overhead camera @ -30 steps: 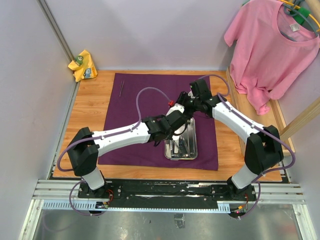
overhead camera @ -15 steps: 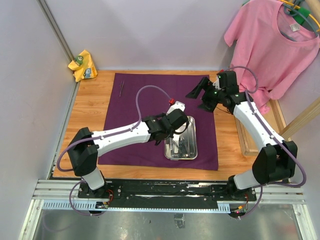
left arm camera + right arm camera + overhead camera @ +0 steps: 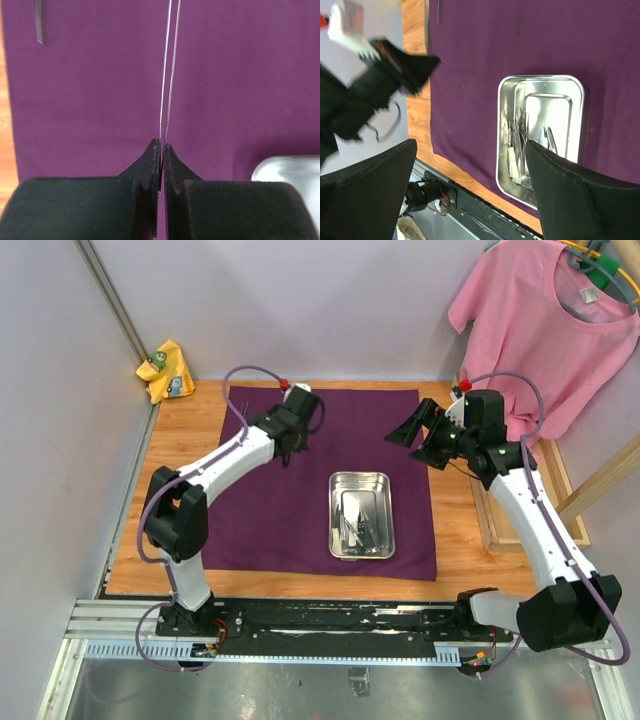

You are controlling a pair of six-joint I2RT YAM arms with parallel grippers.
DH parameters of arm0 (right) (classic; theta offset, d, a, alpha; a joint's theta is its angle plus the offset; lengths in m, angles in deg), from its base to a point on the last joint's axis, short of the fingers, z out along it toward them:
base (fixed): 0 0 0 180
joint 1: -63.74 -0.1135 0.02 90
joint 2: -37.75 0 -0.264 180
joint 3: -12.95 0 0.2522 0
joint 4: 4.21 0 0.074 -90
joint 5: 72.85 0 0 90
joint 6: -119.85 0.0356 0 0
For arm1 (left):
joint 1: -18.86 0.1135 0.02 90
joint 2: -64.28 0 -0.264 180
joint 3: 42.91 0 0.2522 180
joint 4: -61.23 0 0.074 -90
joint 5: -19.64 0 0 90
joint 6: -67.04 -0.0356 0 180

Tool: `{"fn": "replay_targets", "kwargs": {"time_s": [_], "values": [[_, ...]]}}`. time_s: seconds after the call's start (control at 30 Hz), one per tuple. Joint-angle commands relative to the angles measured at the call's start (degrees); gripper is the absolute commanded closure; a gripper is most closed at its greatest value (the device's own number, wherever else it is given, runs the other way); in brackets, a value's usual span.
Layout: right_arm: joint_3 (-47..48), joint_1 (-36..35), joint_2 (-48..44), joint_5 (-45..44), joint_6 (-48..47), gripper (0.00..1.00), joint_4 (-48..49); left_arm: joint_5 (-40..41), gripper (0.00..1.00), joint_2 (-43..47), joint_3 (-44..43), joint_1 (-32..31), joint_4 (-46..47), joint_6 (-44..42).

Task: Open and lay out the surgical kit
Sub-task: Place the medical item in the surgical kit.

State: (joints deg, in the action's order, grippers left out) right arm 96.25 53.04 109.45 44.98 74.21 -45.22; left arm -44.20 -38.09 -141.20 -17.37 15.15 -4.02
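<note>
The cloth is bare beside the other instrument. I will move my left gripper there, outward, down and to the left in the top view, and release the forceps.
The dark purple cloth lies spread flat on the wooden table. A steel tray sits on its near right part, with several slim metal instruments and white gauze inside. My left gripper hovers over the cloth's far left area, shut on thin metal forceps that stick out ahead of its fingertips. Another slim instrument lies on the cloth beyond it. My right gripper hangs above the cloth's far right edge, open and empty, and in its wrist view it looks down on the tray.
A pink T-shirt hangs at the back right, above a wooden frame. A yellow printed bag lies in the far left corner. The metal rail with the arm bases runs along the near edge.
My left arm swung from over the tray to the cloth's far left, carrying the forceps. My right gripper drew back to the right and opened wide.
</note>
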Motion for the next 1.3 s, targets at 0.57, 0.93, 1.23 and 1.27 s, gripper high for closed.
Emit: {"fn": "replay_targets", "kwargs": {"time_s": [0.57, 0.93, 1.23, 1.27], "values": [[-6.96, 0.82, 1.72, 5.1, -7.13, 0.09, 0.45, -15.63, 1.0, -26.37, -24.38, 24.08, 2.18, -10.12], [-6.79, 0.11, 4.28, 5.25, -6.41, 0.09, 2.52, -16.33, 1.0, -30.43, -27.0, 25.41, 1.57, -10.59], [-7.43, -0.62, 5.11, 5.07, -6.13, 0.09, 3.35, -15.79, 1.0, -31.09, -26.83, 26.21, 0.94, -10.59], [-7.43, -0.71, 5.13, 5.17, -6.05, 0.09, 3.46, -15.86, 1.0, -31.24, -26.95, 26.29, 0.83, -10.59]]}}
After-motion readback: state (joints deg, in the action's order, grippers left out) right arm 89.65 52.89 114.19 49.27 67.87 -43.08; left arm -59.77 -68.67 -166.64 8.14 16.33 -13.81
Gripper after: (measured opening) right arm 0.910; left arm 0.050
